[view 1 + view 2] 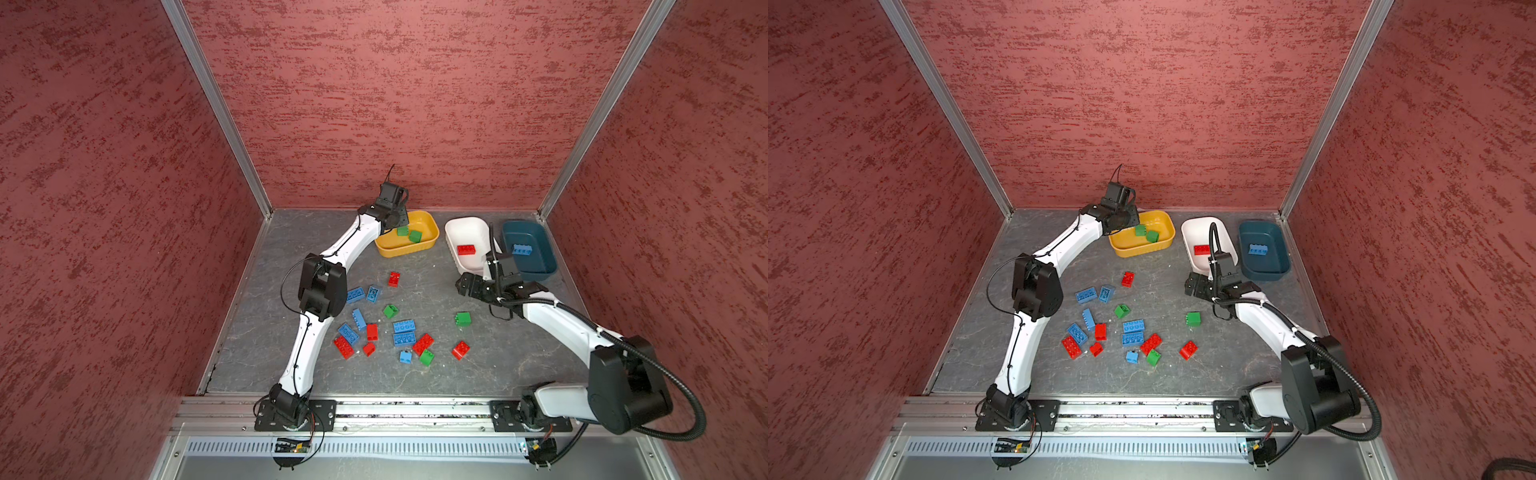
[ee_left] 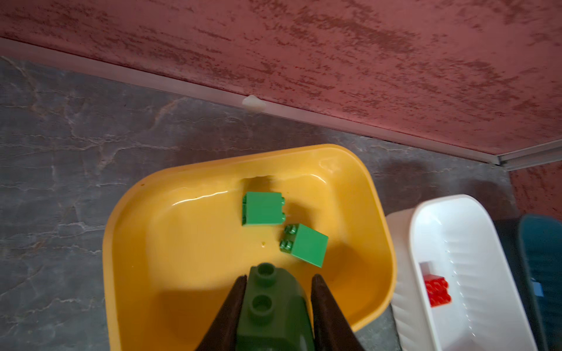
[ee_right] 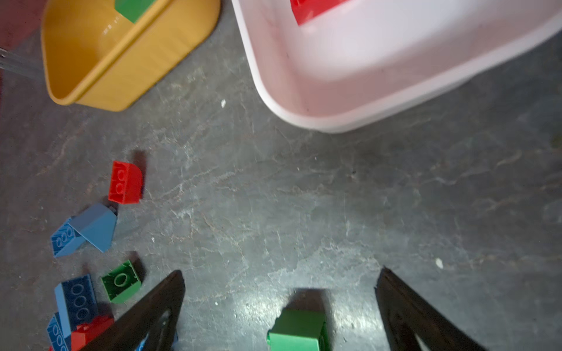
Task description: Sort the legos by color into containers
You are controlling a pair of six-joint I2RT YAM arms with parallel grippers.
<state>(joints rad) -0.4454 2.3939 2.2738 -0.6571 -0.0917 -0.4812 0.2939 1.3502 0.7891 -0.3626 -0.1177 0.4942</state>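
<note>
I need to pull my right gripper's open fingers back and down around a lone green lego and close, as it sits below them and nearer my base.
My left gripper is shut on a dark-looking green lego, held above the near-left part of the yellow-orange container. Two green legos lie inside that tub. The white container holds a red lego. A blue lego lies in the teal container. My right gripper stands open above the table by the white tub's near end, nothing between its fingers. A green lego sits on the table below it.
Several loose red, blue and green legos are scattered mid-table, between the two arms. Red textured walls close in the back and both sides. An aluminium rail carrying both arm bases runs along the front edge.
</note>
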